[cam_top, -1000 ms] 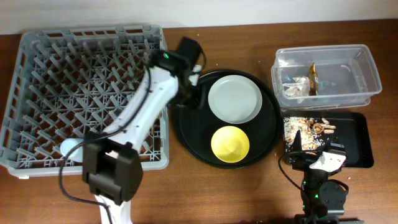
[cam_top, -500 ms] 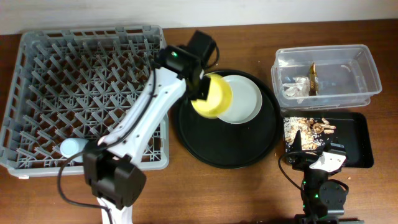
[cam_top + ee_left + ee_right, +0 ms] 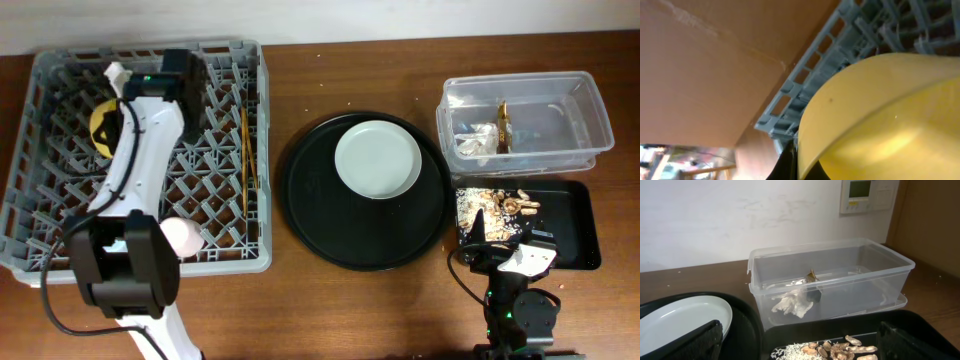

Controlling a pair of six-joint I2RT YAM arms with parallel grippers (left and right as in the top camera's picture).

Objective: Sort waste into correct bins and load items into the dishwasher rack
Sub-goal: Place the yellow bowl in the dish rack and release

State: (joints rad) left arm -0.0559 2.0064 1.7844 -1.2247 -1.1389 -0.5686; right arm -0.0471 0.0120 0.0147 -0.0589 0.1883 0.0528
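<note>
My left gripper needs to go down next and move slightly back to release the yellow bowl (image 3: 99, 128) among the rack wires, since those wires are below the gripper.
My left gripper (image 3: 108, 102) is shut on the yellow bowl (image 3: 99, 128), holding it on edge among the pegs at the far left of the grey dishwasher rack (image 3: 60, 240). In the left wrist view the bowl (image 3: 880, 115) fills the lower right of the frame, below the rack wall (image 3: 810, 85). Chopsticks (image 3: 245, 150) and a pink cup (image 3: 182, 237) lie in the rack. The blue cup is hidden. The grey plate (image 3: 377, 158) sits on the round black tray (image 3: 310, 215). My right gripper (image 3: 500, 240) (image 3: 800, 342) is open and empty at the near edge of the shallow black tray (image 3: 575, 225).
The clear tub (image 3: 590, 110) holds the white tissue (image 3: 792, 304) and the brown wrapper (image 3: 504, 125). Food scraps (image 3: 505, 205) and rice lie in the shallow black tray. Bare wooden table (image 3: 350, 310) runs along the front.
My left arm has lifted the yellow bowl off the round tray and swung it left into the rack. Chopsticks and a pink cup now show in the rack. The right arm has not moved.
</note>
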